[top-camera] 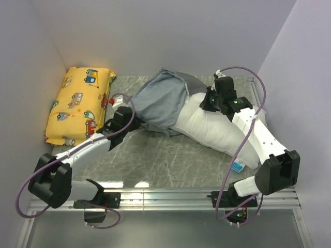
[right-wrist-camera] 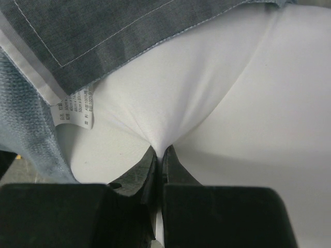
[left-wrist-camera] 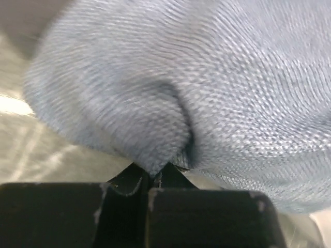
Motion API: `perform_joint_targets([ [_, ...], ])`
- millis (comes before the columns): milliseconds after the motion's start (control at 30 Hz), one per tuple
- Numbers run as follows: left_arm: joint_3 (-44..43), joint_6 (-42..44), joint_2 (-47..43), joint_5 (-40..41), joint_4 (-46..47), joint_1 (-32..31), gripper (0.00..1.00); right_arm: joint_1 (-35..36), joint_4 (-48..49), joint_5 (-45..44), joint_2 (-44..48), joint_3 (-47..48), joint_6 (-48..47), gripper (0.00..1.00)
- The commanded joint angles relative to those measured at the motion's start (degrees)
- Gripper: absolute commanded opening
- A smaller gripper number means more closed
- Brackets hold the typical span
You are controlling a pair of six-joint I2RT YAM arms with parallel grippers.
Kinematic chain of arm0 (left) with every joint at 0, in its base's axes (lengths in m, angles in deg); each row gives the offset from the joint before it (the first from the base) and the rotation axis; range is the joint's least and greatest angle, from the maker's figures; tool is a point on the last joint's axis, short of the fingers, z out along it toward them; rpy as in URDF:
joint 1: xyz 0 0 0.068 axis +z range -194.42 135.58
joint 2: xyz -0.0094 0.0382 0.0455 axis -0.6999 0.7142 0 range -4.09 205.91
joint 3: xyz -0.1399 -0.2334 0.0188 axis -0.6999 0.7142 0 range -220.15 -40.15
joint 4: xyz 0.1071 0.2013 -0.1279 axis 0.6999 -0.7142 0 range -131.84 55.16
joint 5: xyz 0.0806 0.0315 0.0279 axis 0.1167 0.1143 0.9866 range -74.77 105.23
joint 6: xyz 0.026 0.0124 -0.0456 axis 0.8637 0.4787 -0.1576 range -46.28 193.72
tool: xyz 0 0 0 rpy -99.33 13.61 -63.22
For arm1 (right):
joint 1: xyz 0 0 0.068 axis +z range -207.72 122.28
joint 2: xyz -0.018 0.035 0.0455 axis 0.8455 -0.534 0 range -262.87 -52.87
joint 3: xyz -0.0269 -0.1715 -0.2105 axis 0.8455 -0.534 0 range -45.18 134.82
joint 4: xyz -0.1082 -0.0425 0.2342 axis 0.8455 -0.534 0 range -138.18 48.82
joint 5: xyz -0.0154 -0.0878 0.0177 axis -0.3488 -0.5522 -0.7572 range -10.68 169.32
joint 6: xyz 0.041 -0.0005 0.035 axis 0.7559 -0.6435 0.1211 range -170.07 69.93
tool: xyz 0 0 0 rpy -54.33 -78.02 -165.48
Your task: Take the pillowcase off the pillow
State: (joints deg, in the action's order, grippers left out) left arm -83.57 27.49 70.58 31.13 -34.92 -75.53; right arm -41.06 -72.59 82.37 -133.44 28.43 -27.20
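Observation:
My right gripper draws its pinched fold back toward the pillow's near long side next and releases it, since the pillow's far end still sits inside the pillowcase.
The pillowcase lies bunched at the table's middle back, pale blue-grey inside showing, over the far end of the white pillow. The pillow stretches toward the near right. My left gripper is shut on a pinch of the pillowcase's near left edge; the fabric fills the left wrist view above the closed gripper. My right gripper is shut on a fold of the pillow close to the pillowcase's dark hem. The closed right gripper pinches white cloth. A small tag hangs beside it.
A yellow cushion printed with cartoon cars lies at the far left against the wall. White walls close in left, back and right. A metal rail runs along the near edge. Bare marbled tabletop lies between the arms.

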Motion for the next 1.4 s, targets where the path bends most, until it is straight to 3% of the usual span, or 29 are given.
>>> perform_joint_targets([
  [0, -1.58, -0.51, -3.90, 2.13, 0.25, 5.96, 0.00, -0.14, 2.77, -2.96, 4.11, 3.30, -0.90, 0.00],
  [267, 1.33, -1.49, -14.12, -6.93, -2.55, 34.16, 0.01, -0.84, 3.47, -2.96, 5.43, 2.68, -0.29, 0.00],
  [333, 0.97, -1.57, -13.42, -8.77, -2.12, 37.95, 0.00, -0.85, 3.47, -2.96, 5.78, 2.69, -0.11, 0.00],
  [467, -1.14, -0.17, -8.42, -13.23, -1.69, 38.41, 0.00, -0.76, 4.08, -0.69, 7.09, 1.63, -0.37, 0.00],
  [567, 1.57, 0.45, -8.66, -13.19, 1.38, 33.33, 0.01, 2.47, 5.49, 1.96, 7.02, -0.12, -1.78, 0.00],
  [733, 3.60, 0.27, -10.60, -11.51, 0.96, 22.26, 0.04, 12.94, 7.24, -4.18, 4.47, -4.06, -4.15, 0.00],
  [767, 3.69, 1.05, -12.17, -11.16, 0.26, 21.45, 0.10, 15.04, 7.86, -5.32, 4.20, -5.39, -3.72, 0.00],
  [800, 3.52, 1.67, -13.23, -10.37, -1.49, 21.10, 0.29, 15.85, 8.82, -5.25, 4.29, -7.05, -3.19, 0.00],
  [900, 0.10, 5.27, -18.50, -8.52, -7.45, 20.83, 0.61, 20.14, 15.06, -6.64, 5.25, -17.75, -0.47, 0.00],
  [1067, -8.51, 11.42, -22.65, -9.91, -12.75, 19.25, 0.76, 24.28, 24.81, -7.71, 5.16, -27.36, 5.86, 0.00],
  [1200, -17.12, 16.96, -13.79, -15.19, -17.67, 11.72, 0.84, 25.70, 30.18, -7.80, 5.60, -33.86, 9.37, 0.00],
  [1333, -23.01, 20.30, -5.43, -14.76, -18.12, 3.53, 0.92, 25.96, 30.72, -8.15, 4.03, -35.02, 10.09, 0.00],
  [1367, -23.90, 21.18, -2.46, -13.63, -18.12, 2.04, 0.99, 26.14, 30.63, -8.23, 3.94, -35.02, 10.09, 0.00],
])
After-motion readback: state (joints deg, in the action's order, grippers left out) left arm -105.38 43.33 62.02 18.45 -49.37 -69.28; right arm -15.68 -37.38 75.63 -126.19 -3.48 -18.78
